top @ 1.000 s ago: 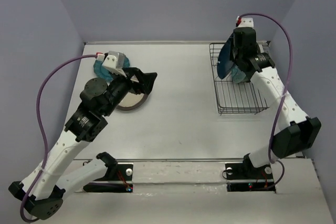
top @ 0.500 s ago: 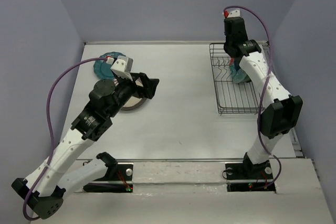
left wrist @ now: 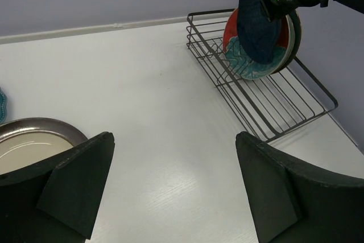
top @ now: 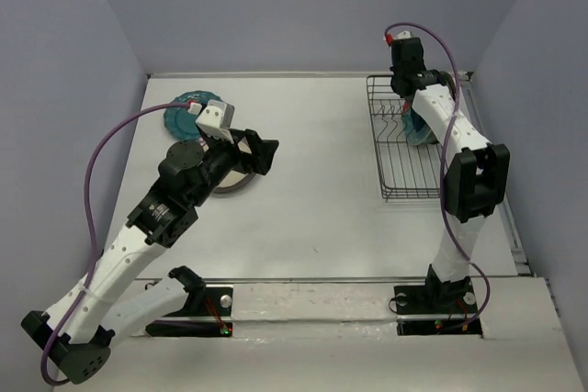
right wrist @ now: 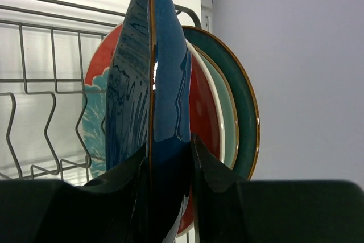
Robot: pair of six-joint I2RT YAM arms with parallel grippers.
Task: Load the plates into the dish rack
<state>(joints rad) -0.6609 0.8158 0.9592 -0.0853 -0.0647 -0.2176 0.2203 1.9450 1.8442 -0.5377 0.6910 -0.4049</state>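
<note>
My right gripper is holding the navy plate (right wrist: 153,72) and will next carry it down and slightly left in the top view, into an empty slot of the dish rack beside the floral plate.
My right gripper (right wrist: 168,163) is shut on the navy teardrop plate (right wrist: 153,72) and holds it on edge over the far end of the black wire dish rack (top: 418,167). Just behind it, the red-and-teal floral plate (right wrist: 202,106), the pale mint plate (right wrist: 226,120) and the dark teal plate (right wrist: 245,112) stand in the rack. My left gripper (top: 257,151) is open and empty above the table. The cream plate with a brown rim (left wrist: 34,140) lies just left of it. The scalloped teal plate (top: 184,109) lies at the far left.
The rack (left wrist: 267,101) has bare wire slots on its near side. The left arm (top: 175,190) covers part of the cream plate in the top view. The back wall runs close behind the rack, and the table's right edge is just beyond it.
My right arm swung toward the rack's far end and turned the navy plate edge-on next to the standing plates. My left gripper sank a little and barely moved sideways.
</note>
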